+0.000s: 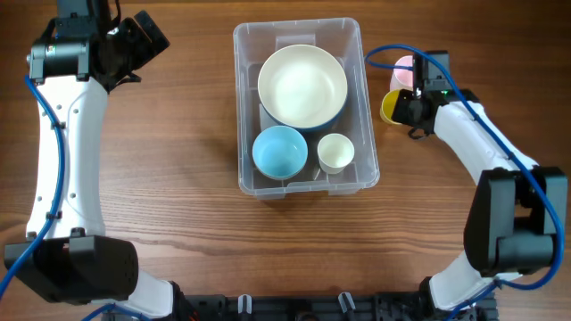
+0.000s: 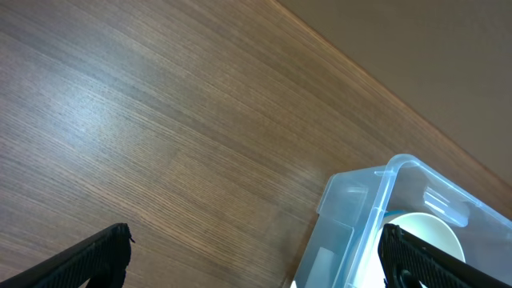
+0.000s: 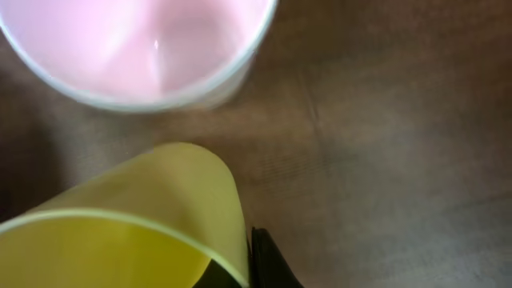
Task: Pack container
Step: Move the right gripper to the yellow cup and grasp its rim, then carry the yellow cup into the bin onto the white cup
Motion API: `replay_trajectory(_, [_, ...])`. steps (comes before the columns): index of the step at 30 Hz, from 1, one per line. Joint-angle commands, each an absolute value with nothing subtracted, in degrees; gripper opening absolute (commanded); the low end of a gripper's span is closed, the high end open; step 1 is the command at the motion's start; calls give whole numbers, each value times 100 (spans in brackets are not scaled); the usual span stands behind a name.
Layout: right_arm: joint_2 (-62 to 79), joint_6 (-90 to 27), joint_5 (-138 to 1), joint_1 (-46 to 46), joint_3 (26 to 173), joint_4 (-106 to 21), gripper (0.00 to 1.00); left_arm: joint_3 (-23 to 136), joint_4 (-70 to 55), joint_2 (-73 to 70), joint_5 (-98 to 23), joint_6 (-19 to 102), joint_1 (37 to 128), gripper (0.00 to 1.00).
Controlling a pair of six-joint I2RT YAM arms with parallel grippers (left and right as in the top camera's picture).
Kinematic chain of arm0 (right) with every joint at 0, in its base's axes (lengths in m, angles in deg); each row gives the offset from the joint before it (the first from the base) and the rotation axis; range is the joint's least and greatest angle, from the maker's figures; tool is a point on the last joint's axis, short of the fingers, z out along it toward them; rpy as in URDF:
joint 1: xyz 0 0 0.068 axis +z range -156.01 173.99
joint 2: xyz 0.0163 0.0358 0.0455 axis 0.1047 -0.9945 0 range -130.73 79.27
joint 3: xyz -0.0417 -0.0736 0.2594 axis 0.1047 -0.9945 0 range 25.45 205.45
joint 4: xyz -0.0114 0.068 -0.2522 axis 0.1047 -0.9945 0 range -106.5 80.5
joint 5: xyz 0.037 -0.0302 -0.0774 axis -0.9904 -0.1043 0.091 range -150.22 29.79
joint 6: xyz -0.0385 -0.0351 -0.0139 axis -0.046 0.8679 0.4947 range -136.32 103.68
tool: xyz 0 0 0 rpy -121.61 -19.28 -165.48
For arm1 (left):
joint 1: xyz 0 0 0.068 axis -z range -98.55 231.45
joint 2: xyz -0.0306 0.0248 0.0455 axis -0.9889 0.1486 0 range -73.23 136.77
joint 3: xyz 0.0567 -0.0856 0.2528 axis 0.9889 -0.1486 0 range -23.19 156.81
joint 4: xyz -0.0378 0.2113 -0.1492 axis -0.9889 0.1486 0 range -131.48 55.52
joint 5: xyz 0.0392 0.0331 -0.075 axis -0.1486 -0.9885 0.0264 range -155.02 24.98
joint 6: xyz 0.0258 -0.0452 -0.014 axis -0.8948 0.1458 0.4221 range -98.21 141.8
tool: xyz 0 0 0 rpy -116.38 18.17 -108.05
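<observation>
I will raise the yellow cup point(image 1: 389, 108) over the container's side and lower it into the small cream cup point(image 1: 335, 152), since that's left of my right gripper in the overhead view.
The clear container point(image 1: 299, 28) stands mid-table and holds a large cream bowl point(image 1: 302, 85), a light blue bowl point(image 1: 280, 152) and a small cream cup point(image 1: 335, 152). To its right, a yellow cup point(image 1: 389, 108) sits beside a pink cup point(image 1: 403, 68). My right gripper point(image 1: 406, 105) is shut on the yellow cup's point(image 3: 144, 208) wall, with one black finger point(image 3: 268, 264) outside and the other inside; the pink cup point(image 3: 136, 48) lies just beyond. My left gripper point(image 1: 147, 36) hovers open at the far left, off the container's corner point(image 2: 400, 180), holding nothing point(image 2: 256, 264).
The wooden table's far edge point(image 2: 384, 88) runs behind the container. Bare wood point(image 1: 169, 160) lies between the left arm and the container. Blue cables trail along both arms.
</observation>
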State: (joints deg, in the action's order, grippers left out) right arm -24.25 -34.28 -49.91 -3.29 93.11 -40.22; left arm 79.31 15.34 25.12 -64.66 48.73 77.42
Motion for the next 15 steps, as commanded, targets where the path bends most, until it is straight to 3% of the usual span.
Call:
replay_trajectory(1, [-1748, -3450, -5004, -344, 9361, -4368, 4, 7994, 1536, 2385, -6401, 4928, 7716, 100])
replay_trajectory(15, [1461, -2995, -6180, 501, 9361, -5192, 4, 7994, 1536, 2385, -6401, 4928, 7716, 100])
